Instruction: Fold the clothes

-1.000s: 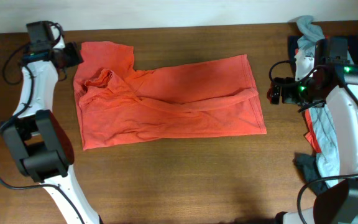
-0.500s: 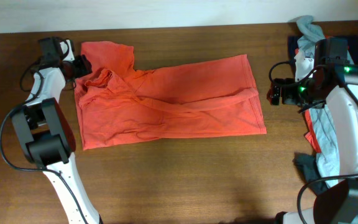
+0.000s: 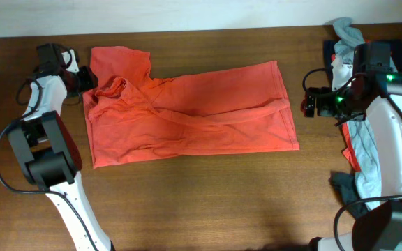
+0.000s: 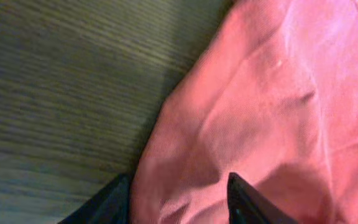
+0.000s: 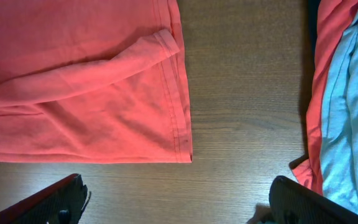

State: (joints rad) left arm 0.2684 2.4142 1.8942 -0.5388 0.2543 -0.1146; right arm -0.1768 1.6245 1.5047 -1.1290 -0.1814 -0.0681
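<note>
My right gripper will move outward, left in the overhead view, and down onto the shirt's uncovered far corner nearest the pile.
An orange-red T-shirt (image 3: 187,115) lies flat on the wooden table, print not visible, with one sleeve (image 3: 121,63) at the back left and a fold ridge running across its middle. My left gripper (image 3: 84,78) is low at the shirt's left edge. In the left wrist view its fingers (image 4: 179,190) are apart with shirt fabric (image 4: 272,106) between them. My right gripper (image 3: 306,104) is open and empty over bare wood just right of the shirt's hem corner (image 5: 182,152). Its wide-spread fingers (image 5: 179,202) show in the right wrist view.
A pile of other clothes (image 3: 361,150) lies at the table's right edge: light grey-blue (image 5: 353,112), red (image 5: 328,56) and navy pieces. The right arm stands over this pile. Bare wood (image 3: 208,202) runs in front of the shirt.
My left gripper has moved from beside the back-left sleeve down onto the shirt's left edge. The right arm and the shirt have not moved.
</note>
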